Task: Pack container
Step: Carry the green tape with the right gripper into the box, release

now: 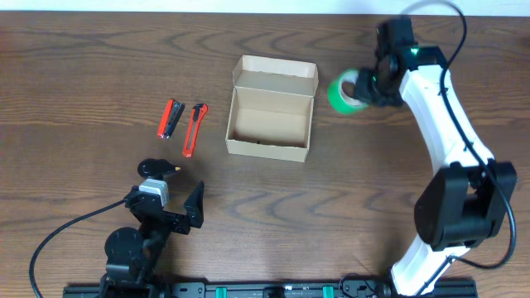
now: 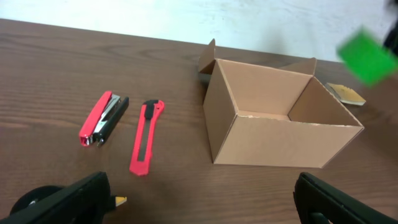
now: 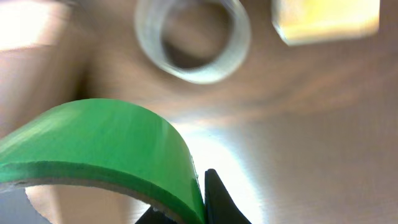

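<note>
The container is empty, so my right gripper needs to move over its side by the red utility knife, then lower the green tape roll (image 1: pixel 341 92) inside.
The tan cardboard container (image 1: pixel 272 118) stands open at the table's middle, its flap lid tilted back; it also shows in the left wrist view (image 2: pixel 280 121). My right gripper (image 1: pixel 364 85) is shut on a green tape roll (image 1: pixel 341 92), held just right of the container; the roll fills the lower left of the right wrist view (image 3: pixel 99 152), with the fingers (image 3: pixel 199 208) pinching its wall, and appears in the left wrist view (image 2: pixel 367 56). My left gripper (image 1: pixel 170 194) is open and empty near the front left, its fingers (image 2: pixel 205 202) wide apart.
A red stapler (image 1: pixel 170 118) and a red utility knife (image 1: pixel 194 128) lie left of the container. A clear tape roll (image 3: pixel 193 37) and a yellowish block (image 3: pixel 326 18) lie on the table below the right gripper. A small black object (image 1: pixel 153 168) sits by the left gripper.
</note>
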